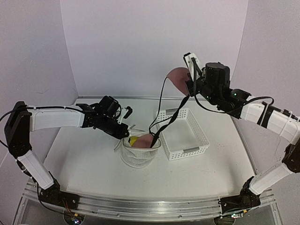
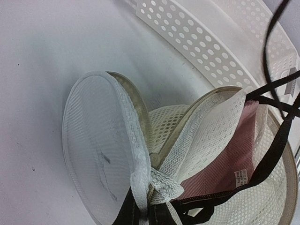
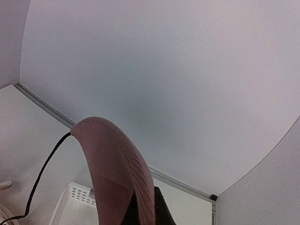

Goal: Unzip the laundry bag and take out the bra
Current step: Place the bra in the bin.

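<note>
My right gripper is above the empty bottom of the white lattice basket [image 3: 80,212] with the pinkish cup of the bra. It should lower the cup onto it and let go of the cup there.
The laundry bag [image 1: 138,157] stands open in the middle of the table, its round lid [image 2: 93,150] swung aside. My left gripper [image 1: 123,133] is shut on the bag's rim seam beside the lid, as the left wrist view shows [image 2: 145,213]. My right gripper [image 1: 190,82] is raised high at the back right and shut on one pinkish cup [image 1: 178,77] of the bra [image 3: 117,173]. Black straps [image 1: 164,119] run from that cup down into the bag. The other cup [image 1: 145,140], with a yellow edge [image 1: 133,140], still lies inside the bag [image 2: 225,159].
A white lattice plastic basket [image 1: 185,152] stands right of the bag, under the hanging straps; its wall shows in the left wrist view [image 2: 187,28] and its corner in the right wrist view [image 3: 70,201]. Walls close the back and sides.
</note>
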